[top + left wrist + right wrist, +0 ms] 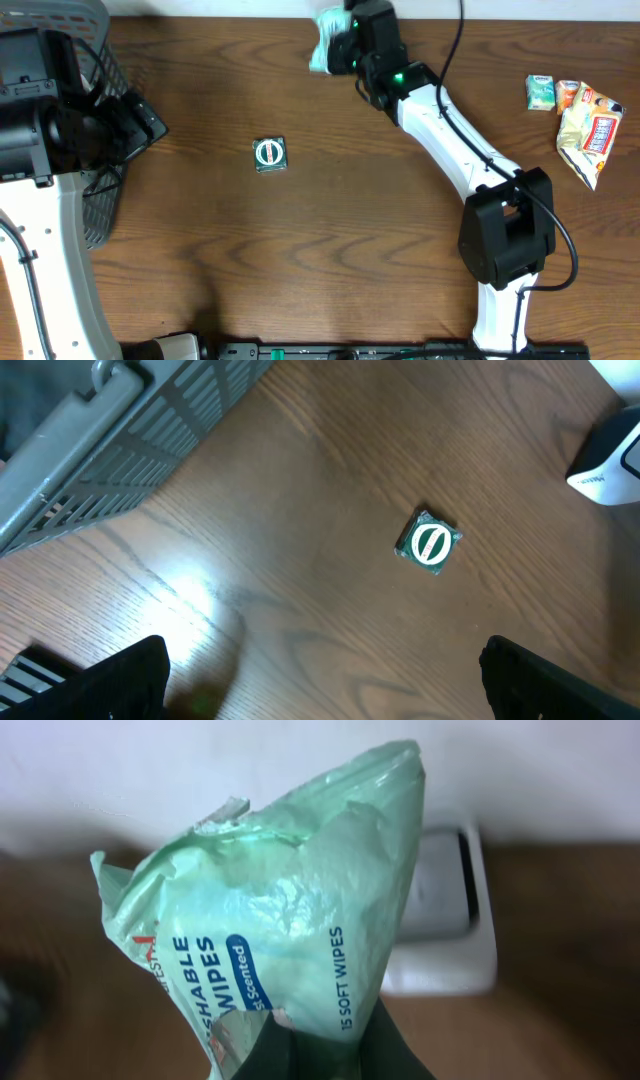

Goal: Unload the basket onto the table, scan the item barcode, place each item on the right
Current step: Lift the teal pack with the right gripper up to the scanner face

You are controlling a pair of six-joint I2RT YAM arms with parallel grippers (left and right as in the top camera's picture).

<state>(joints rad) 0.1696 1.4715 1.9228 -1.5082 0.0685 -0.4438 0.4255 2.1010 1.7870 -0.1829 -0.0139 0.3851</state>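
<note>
The wipes go toward the right in the overhead view next in my right gripper, which releases them on the empty bare wood beside the other packets.
My right gripper (338, 48) is at the far edge of the table, shut on the lower end of a pale green pack of wipes (322, 42). In the right wrist view the crinkled pack (290, 910) fills the middle and stands up from the gripper (325, 1042); no barcode shows on this face. Just behind the pack sits a white box-shaped scanner (440, 920). My left gripper (330, 690) hangs open over bare wood at the left, its dark fingertips (130, 680) far apart with nothing between them.
A small green square packet with a white ring (270, 154) (429, 544) lies mid-table. A grey plastic basket (95, 60) (120, 450) stands at the far left. Several snack packets (580, 120) lie at the far right.
</note>
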